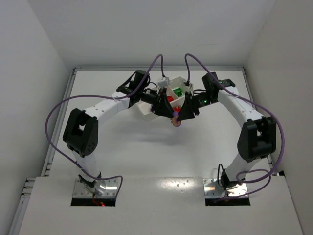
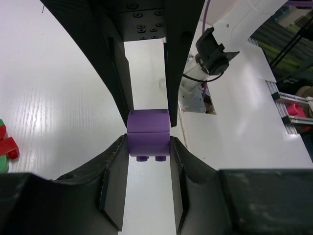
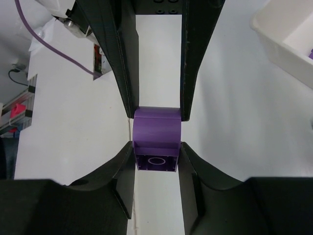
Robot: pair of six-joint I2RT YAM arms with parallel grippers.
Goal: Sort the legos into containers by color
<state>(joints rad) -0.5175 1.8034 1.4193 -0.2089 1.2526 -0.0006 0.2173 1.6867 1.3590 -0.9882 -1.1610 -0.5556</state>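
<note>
The white tray's end section [image 1: 145, 109] lies below my left gripper and to its left in the top view, so I will move that gripper over it next and down to release.
Two purple legos [image 2: 148, 139] joined in a stack hang in the air between both grippers. My left gripper [image 2: 148, 147] is shut on the end whose studs face its camera. My right gripper [image 3: 156, 152] is shut on the other end of the purple stack [image 3: 156, 137], its hollow underside facing that camera. In the top view the two grippers meet tip to tip over the table's middle, the left gripper [image 1: 164, 105] and the right gripper [image 1: 188, 108] with the purple stack [image 1: 176, 119] below them. Behind them lies the white tray of containers [image 1: 145, 109].
A green lego [image 1: 179, 91] and a red lego [image 1: 170, 99] show in the tray behind the grippers. Red and green legos [image 2: 7, 147] sit at the left wrist view's left edge. The tray's corner [image 3: 286, 36] is at the right wrist view's upper right.
</note>
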